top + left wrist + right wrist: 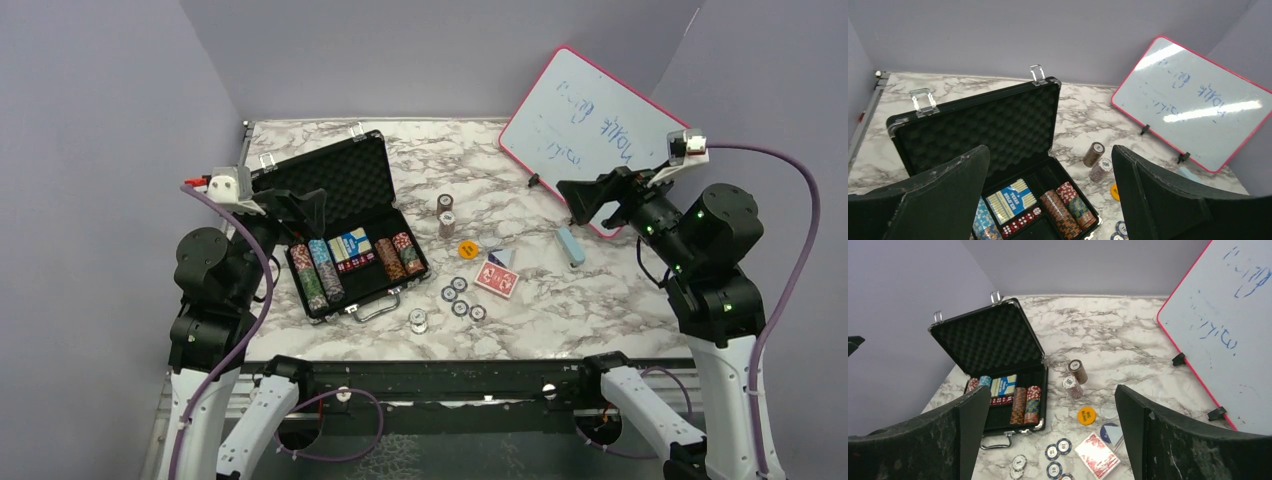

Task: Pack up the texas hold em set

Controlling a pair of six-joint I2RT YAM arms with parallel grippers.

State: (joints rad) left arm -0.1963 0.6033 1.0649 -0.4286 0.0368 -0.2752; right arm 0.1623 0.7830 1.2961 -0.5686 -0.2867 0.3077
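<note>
My right gripper next moves down and left in the top view onto the red-backed deck (497, 280) (1097, 456), below it on that side and still outside the case.
The black briefcase (365, 290) stands open at centre-left, its foam lid (330, 180) raised. Rows of poker chips (318, 272), a blue card box (1010, 199) and red dice lie inside. On the marble to its right are two upright chip stacks (446, 215), the orange button (468, 249), the red-backed deck (497, 280), several blue chips (459, 296) and white chips (417, 321). My left gripper (303, 212) hovers open above the case's left side. My right gripper (595, 205) hangs open at the right, apart from everything. From the wrists, both the left gripper (1049, 148) and the right gripper (1051, 388) hold nothing.
A pink-framed whiteboard (590, 130) leans at the back right, close behind my right gripper. A light blue eraser block (571, 245) lies in front of it. A small clear disc and a dark chip (1110, 432) sit beside the deck. Purple walls enclose the table.
</note>
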